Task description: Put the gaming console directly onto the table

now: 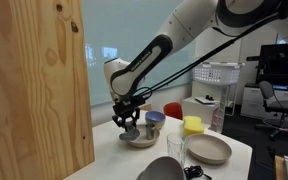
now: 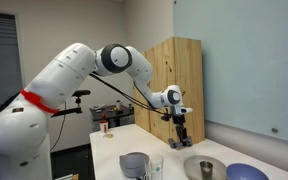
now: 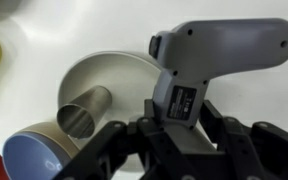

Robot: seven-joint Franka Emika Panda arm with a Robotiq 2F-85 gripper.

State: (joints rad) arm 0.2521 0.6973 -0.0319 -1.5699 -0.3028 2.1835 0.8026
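My gripper will next move the gaming console down and away from the grey bowl, onto that clear patch (image 1: 119,147) (image 3: 241,92) of table beside it.
The gaming console (image 3: 204,62) is a grey controller-shaped device with a label on its handle. In the wrist view my gripper (image 3: 180,128) is shut on its handle and holds it over the white table beside a grey bowl (image 3: 109,80). In an exterior view the gripper (image 1: 130,121) hangs just above the grey bowl (image 1: 141,139) with the dark console in it. It also shows in an exterior view (image 2: 181,128), low over the table near a wooden panel.
A metal cup (image 3: 84,112) lies in the grey bowl. A blue bowl (image 3: 39,155) sits beside it. A beige plate (image 1: 208,149), a yellow object (image 1: 192,125), a red cup (image 1: 173,109) and a glass (image 1: 175,150) stand on the table. A tall wooden panel (image 1: 34,85) borders it.
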